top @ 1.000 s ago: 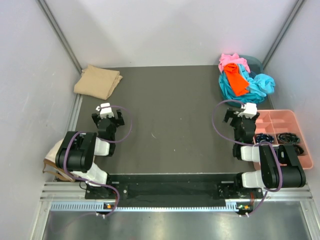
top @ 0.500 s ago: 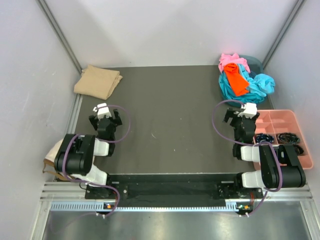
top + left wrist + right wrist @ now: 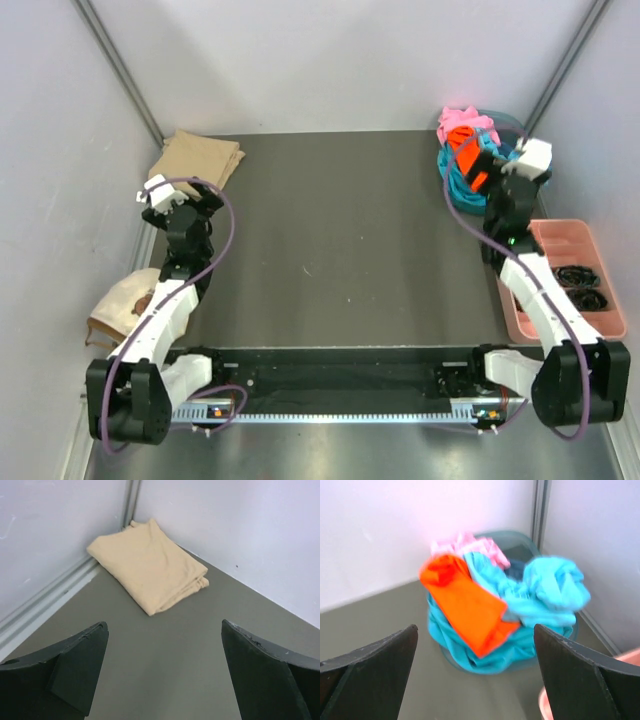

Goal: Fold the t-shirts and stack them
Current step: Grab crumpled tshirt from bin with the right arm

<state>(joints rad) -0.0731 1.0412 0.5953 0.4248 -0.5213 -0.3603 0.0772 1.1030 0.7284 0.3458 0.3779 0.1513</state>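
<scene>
The right gripper needs to move outward next, to the left in the top view, and down onto the orange t-shirt's far end (image 3: 460, 135) (image 3: 443, 569), because it lies outward of the gripper.
A folded tan t-shirt (image 3: 199, 161) lies in the back left corner, and the left wrist view shows the tan t-shirt (image 3: 150, 570) flat against the wall. My left gripper (image 3: 190, 203) hovers just short of it, open and empty; its fingers (image 3: 80, 665) frame bare table. At the back right, an orange t-shirt (image 3: 468, 162) drapes over teal t-shirts (image 3: 455, 186) with a pink t-shirt (image 3: 464, 121) behind. My right gripper (image 3: 487, 166) is open above that pile. In the right wrist view, the orange t-shirt (image 3: 470, 605), teal t-shirts (image 3: 542, 592) and pink t-shirt (image 3: 470, 546) lie ahead of the right gripper (image 3: 476, 652).
The pile sits in a grey-green bin (image 3: 516, 539) in the corner. A pink compartment tray (image 3: 556, 234) with dark items stands at the right edge. A cream cap-like thing (image 3: 123, 301) lies off the table's left edge. Walls close in on three sides.
Both arms have lifted and reached forward: the left toward the tan t-shirt at the back left, the right toward the pile at the back right. Both grippers stayed open.
</scene>
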